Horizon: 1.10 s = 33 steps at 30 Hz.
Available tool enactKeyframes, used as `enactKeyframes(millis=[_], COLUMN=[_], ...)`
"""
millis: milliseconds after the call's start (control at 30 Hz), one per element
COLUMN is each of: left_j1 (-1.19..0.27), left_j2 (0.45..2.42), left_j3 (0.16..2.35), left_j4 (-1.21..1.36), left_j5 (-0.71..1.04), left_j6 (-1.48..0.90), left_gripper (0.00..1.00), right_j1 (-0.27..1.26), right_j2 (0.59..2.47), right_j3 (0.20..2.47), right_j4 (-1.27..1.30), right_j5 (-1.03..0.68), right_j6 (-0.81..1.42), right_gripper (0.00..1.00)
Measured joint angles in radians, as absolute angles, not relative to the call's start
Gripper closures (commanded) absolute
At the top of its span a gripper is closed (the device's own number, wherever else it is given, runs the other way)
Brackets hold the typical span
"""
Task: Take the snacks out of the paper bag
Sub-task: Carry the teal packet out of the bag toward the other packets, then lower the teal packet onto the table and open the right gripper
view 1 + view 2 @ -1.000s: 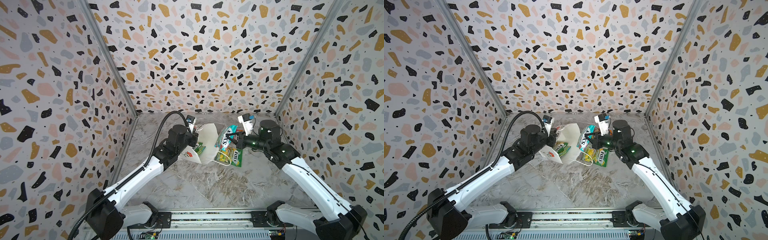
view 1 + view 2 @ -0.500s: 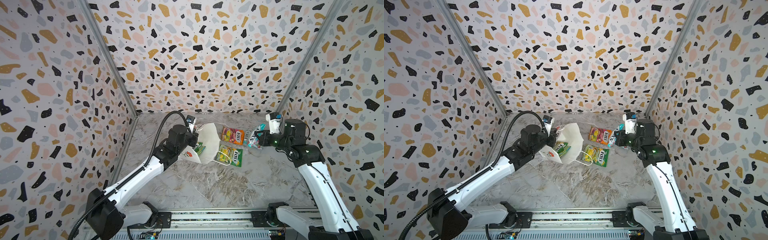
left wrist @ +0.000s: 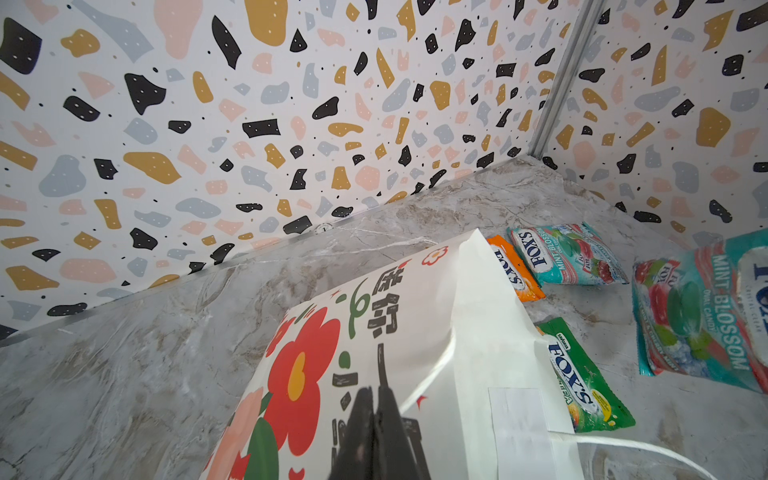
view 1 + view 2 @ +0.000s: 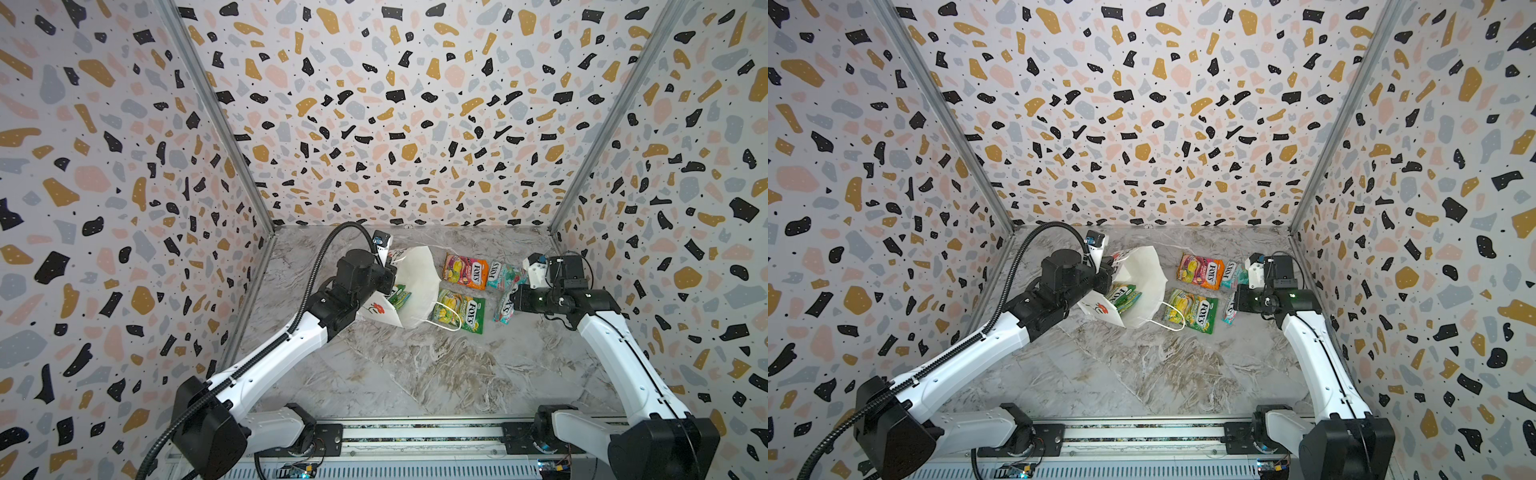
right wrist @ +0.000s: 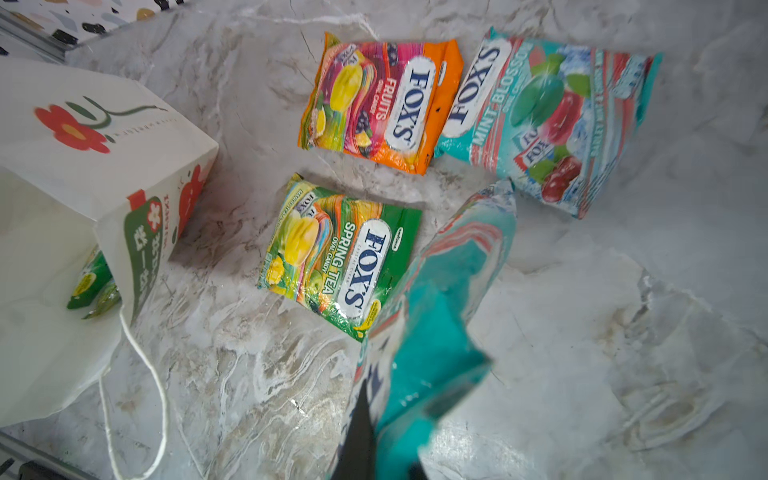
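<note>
The empty spot on the bare marble beside the green-yellow packet lies clear below. My right gripper will next lower the second teal packet there and release it.
The white paper bag (image 4: 417, 282) (image 4: 1144, 278) lies on its side with its mouth to the right. My left gripper (image 4: 388, 279) (image 3: 376, 392) is shut on its upper wall. Two green-yellow snacks (image 4: 399, 296) (image 5: 93, 286) show inside the mouth. On the table lie an orange-pink packet (image 4: 465, 271) (image 5: 382, 104), a teal packet (image 4: 500, 274) (image 5: 548, 120) and a green-yellow packet (image 4: 459, 311) (image 5: 340, 253). My right gripper (image 4: 515, 301) (image 5: 374, 415) is shut on a second teal packet (image 4: 505, 305) (image 5: 449, 291), which hangs just right of the green-yellow one.
The bag's white cord handle (image 4: 446, 318) loops over the green-yellow packet on the table. Patterned walls (image 4: 374, 124) close in the marble table (image 4: 415, 374) at the back and both sides. A rail (image 4: 415, 432) with both arm bases runs along the front edge.
My right gripper has carried the teal packet from the bag's mouth to the right, past the packets on the table. The left arm and the bag have stayed still.
</note>
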State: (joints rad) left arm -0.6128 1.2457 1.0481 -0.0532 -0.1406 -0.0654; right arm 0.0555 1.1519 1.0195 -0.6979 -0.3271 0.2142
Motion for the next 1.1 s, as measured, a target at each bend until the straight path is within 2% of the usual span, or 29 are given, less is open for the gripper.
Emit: enactKeyframes(millis=[400,733,800,867,933,1000,1100], left_j1=[-0.613,-0.613,-0.613,-0.612,-0.613,-0.613,-0.613], left_j2=[1.246,1.246,1.246,1.246,1.246,1.246,1.246], left_j3=[1.048,1.048,1.048,1.048,1.048,1.048,1.048], left_j4=[-0.054,-0.054,-0.054,-0.054,-0.054,-0.056,-0.060], left_j5=[-0.141,-0.140,-0.140,-0.140,-0.140,-0.139,-0.139], left_j6=[-0.065,-0.065,-0.065,-0.065,-0.065,-0.065,-0.065], left_gripper=[1.00,1.00,1.00,1.00,1.00,1.00,1.00], right_j1=[0.046,0.043,0.043,0.043,0.043,0.043,0.042], right_j2=[1.225,1.278,1.278,1.279,1.280,1.282,1.285], right_j3=[0.948,0.915,0.915,0.915,0.915,0.915,0.915], right_j4=[-0.609,-0.567,-0.567,-0.568,-0.566,-0.566,-0.568], right_j5=[-0.433,-0.364,-0.341,-0.313,-0.280,-0.247,-0.194], right_j6=[0.211,0.211,0.211,0.212,0.211,0.212,0.215], right_gripper=[1.00,1.00,0.97,0.89,0.87,0.79,0.75])
